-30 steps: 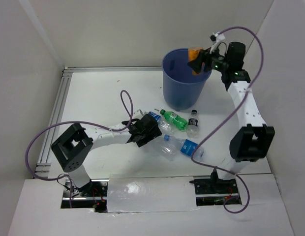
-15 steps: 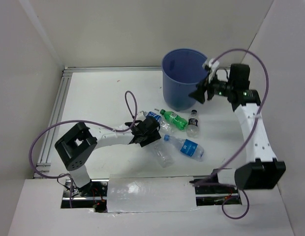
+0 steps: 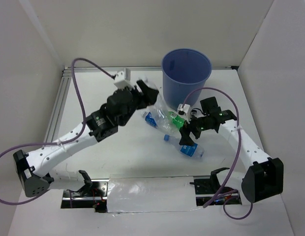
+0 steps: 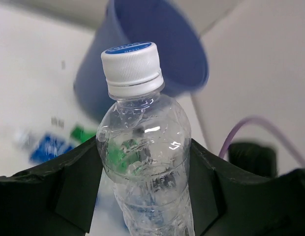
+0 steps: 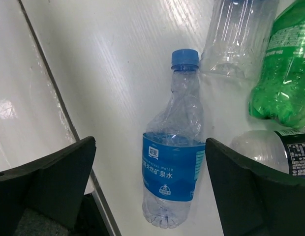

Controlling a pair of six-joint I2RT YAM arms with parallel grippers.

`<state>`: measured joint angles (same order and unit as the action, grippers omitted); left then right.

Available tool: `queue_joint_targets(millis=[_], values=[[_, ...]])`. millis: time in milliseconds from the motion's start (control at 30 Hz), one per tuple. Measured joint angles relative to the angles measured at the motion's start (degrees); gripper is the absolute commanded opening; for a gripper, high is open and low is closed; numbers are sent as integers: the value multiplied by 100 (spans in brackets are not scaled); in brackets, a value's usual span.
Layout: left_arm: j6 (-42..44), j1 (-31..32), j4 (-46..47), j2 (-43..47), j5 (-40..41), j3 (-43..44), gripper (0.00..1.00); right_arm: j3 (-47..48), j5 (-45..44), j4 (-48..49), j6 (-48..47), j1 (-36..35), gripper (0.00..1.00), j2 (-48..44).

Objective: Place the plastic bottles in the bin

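The clear bottle with the white cap is still outside the bin's rim. My left gripper needs to move up, outward and to the right in the top view, over the bin's opening (image 3: pixel 187 66) (image 4: pixel 165 42), to release it.
My left gripper (image 3: pixel 151 96) is raised near the left of the blue bin (image 3: pixel 186 73) and is shut on a clear bottle (image 3: pixel 160 106). In the left wrist view the bottle (image 4: pixel 142 147) has a white cap and stands between the fingers (image 4: pixel 59 191), with the bin (image 4: pixel 157 54) behind it. My right gripper (image 3: pixel 188 132) is open just above a clear bottle with a blue label (image 3: pixel 191 149). In the right wrist view that bottle (image 5: pixel 174 167) lies between the spread fingers (image 5: pixel 54 172). A green bottle (image 3: pixel 174 121) lies beside it. No orange bottle shows.
Another blue-labelled bottle (image 3: pixel 150 118) lies left of the green one. The right wrist view shows the green bottle (image 5: pixel 285 73), a clear bottle (image 5: pixel 238 34) and a black-labelled bottle (image 5: pixel 285 147) close together. White walls enclose the table; a metal rail (image 3: pixel 61 103) runs along the left.
My left arm has lifted a clear bottle off the table toward the bin. My right gripper held an orange bottle over the bin, now is empty and has come down over the blue-labelled bottle.
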<state>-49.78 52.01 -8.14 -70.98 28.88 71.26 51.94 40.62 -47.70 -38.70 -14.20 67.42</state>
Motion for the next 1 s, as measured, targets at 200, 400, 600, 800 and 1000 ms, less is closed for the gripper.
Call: queue_joint_targets(millis=[200,400,600,800,1000], values=[[789,-483,1169,-1399,505,1572,10,0,-662,70,79,-372,99,415],[1064,-645,1670,-3320,734,3762,11,-66,-1388,326,221,-498,99,437],[1537,-723,1587,-5167,1049,6382,29,-348,-1915,562,275,-671,99,442],[2000,-761,1467,-5512,1281,6245,80,-404,-2282,809,313,-970,99,693],[2100,-839,1010,-5506,1126,5643,100,-413,-2682,1012,415,-1349,99,1506]])
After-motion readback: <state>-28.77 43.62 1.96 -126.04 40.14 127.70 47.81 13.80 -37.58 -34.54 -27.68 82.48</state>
